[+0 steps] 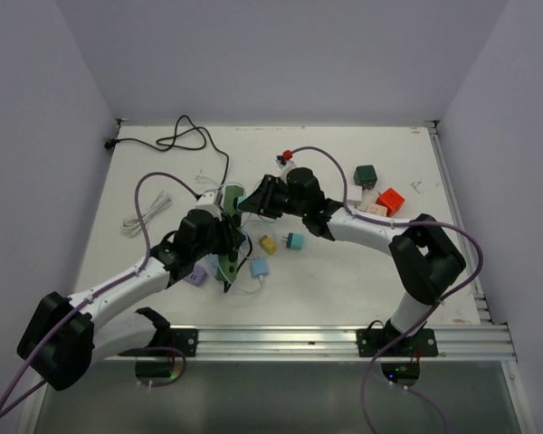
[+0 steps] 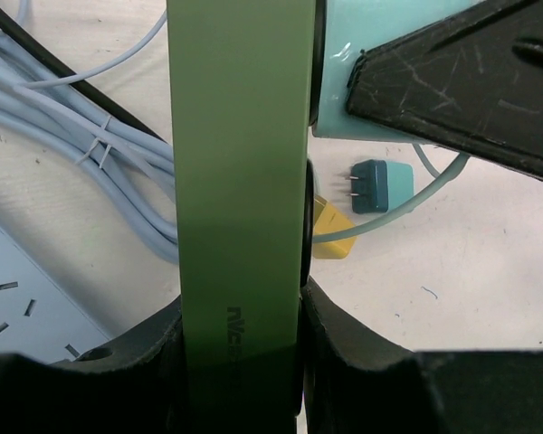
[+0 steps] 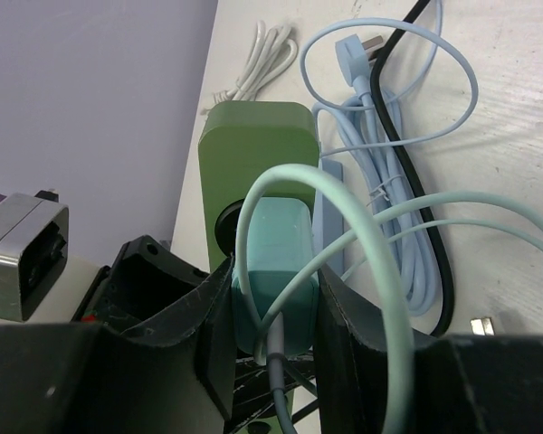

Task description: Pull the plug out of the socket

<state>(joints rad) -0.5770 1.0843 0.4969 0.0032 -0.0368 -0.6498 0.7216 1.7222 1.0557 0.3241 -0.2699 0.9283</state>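
My right gripper next lowers away from the power strip to release the plug on the table (image 1: 312,244) beside the loose teal plug, since space is clear there.
The dark green power strip (image 1: 228,262) is lifted off the table on its edge. My left gripper (image 1: 224,242) is shut on its middle, and in the left wrist view the strip (image 2: 240,181) runs up from between the jaws of that gripper (image 2: 240,316). My right gripper (image 1: 258,201) is shut on a teal plug (image 3: 276,271) with a pale green cable. The plug sits against the strip's outlet face (image 3: 258,163). It also shows in the left wrist view (image 2: 337,81). Its prongs are hidden.
A light blue strip (image 2: 27,303) and its coiled cable (image 2: 72,136) lie beside the green strip. Loose plugs lie nearby: yellow (image 1: 268,243), teal (image 1: 295,240), light blue (image 1: 259,267), purple (image 1: 196,277), red (image 1: 390,201) and dark green (image 1: 366,174). A black cord (image 1: 176,140) lies at the back left.
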